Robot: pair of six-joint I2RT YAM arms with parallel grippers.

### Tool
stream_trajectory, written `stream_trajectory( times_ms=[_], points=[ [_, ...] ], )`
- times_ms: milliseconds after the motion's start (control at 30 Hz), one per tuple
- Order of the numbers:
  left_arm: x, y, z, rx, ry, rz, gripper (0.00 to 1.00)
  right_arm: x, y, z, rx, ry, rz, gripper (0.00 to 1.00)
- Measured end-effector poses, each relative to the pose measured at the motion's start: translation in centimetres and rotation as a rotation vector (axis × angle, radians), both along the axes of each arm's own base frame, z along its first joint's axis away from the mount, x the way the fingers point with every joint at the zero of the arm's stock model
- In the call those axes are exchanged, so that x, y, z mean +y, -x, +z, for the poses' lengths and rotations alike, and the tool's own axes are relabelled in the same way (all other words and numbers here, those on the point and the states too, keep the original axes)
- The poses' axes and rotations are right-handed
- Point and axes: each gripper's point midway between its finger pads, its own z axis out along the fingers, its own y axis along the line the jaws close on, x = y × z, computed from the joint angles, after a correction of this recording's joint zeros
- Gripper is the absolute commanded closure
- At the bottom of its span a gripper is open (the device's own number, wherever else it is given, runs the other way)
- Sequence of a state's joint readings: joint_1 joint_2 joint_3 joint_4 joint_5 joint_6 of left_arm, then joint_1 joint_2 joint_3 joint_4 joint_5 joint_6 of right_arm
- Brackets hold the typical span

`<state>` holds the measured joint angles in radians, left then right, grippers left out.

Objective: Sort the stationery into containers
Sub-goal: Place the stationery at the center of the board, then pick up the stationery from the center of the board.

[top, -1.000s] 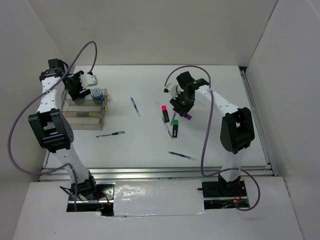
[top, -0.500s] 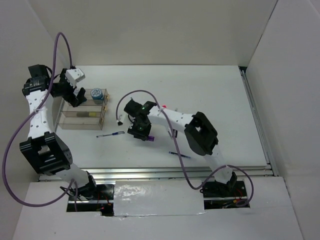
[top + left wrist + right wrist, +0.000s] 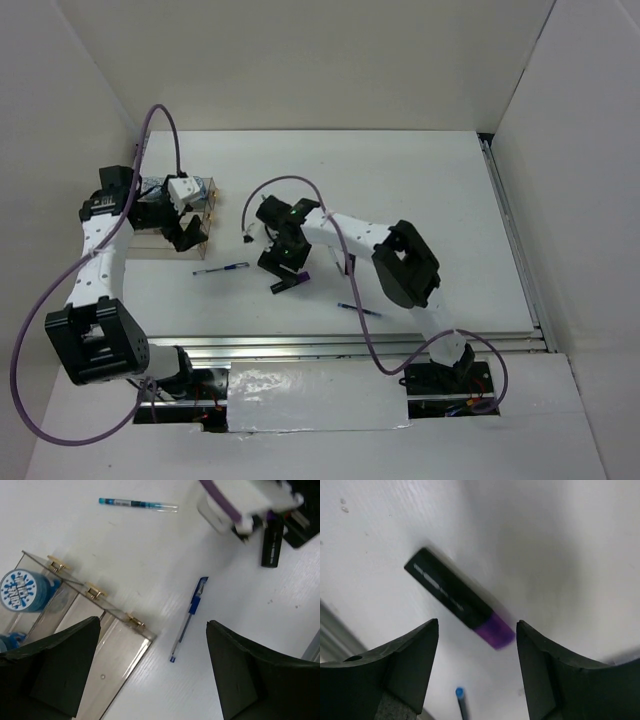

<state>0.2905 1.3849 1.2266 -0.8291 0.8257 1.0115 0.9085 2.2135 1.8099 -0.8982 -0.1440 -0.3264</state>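
Observation:
The black highlighter is below my left gripper and to its right in the top view. My left gripper will move that way and down astride its black body [image 3: 289, 284] [image 3: 272, 537].
The purple-capped black highlighter [image 3: 457, 600] lies loose on the white table; it also shows in the top view [image 3: 288, 283]. My right gripper [image 3: 477, 670] is open just above it, with a jaw on each side and neither touching; in the top view it [image 3: 283, 266] is at mid-table. My left gripper [image 3: 150, 680] is open and empty over the front right corner of the clear organizer box [image 3: 115, 645], which also shows at the left of the top view [image 3: 203, 222]. A blue-white tub [image 3: 20, 591] stands in the box. A blue pen [image 3: 189, 617] lies beside the box.
A second blue pen [image 3: 137, 504] lies farther out. In the top view another pen [image 3: 360, 310] lies near the front of the table. The right arm covers the spot where other highlighters lay. White walls enclose the table on three sides.
My right gripper swung left with the purple highlighter and has let it go onto the table. My left gripper moved from over the back left part of the box to its front right corner.

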Motion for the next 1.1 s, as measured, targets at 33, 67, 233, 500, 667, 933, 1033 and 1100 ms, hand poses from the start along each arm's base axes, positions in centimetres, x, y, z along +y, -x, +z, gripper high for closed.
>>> stream_trajectory(
  times_ms=[33, 67, 233, 500, 667, 933, 1033, 1100],
  points=[
    [-0.7, 0.3, -0.1, -0.002, 0.004, -0.008, 0.01, -0.3, -0.3, 1.1, 0.008, -0.027, -0.031, 0.29],
    [-1.5, 0.7, -0.3, -0.008, 0.001, -0.023, 0.01, -0.8, -0.9, 2.4, 0.01, -0.061, -0.065, 0.29],
    [-7.1, 2.4, -1.8, 0.011, -0.007, -0.122, 0.05, -7.3, -6.5, 10.8, -0.045, -0.262, -0.338, 0.31],
    [-16.2, 5.1, -6.9, 0.149, -0.095, -0.215, 0.17, -18.8, -6.7, 10.2, 0.003, -0.29, -0.703, 0.35],
    [-19.0, 6.2, -12.1, 0.302, -0.198, -0.197, 0.2, -20.8, -4.2, 6.6, 0.12, -0.24, -0.777, 0.36],
    [-22.2, 7.0, -16.4, 0.398, -0.292, -0.173, 0.3, -24.6, -4.0, 6.1, 0.144, -0.266, -0.914, 0.37],
    [-22.6, 6.1, -17.2, 0.411, -0.306, -0.158, 0.48, -25.5, -4.1, 6.2, 0.143, -0.279, -0.941, 0.38],
    [-23.0, 5.4, -17.4, 0.416, -0.308, -0.15, 0.53, -25.6, -4.0, 6.4, 0.145, -0.286, -0.945, 0.38]
  ],
)
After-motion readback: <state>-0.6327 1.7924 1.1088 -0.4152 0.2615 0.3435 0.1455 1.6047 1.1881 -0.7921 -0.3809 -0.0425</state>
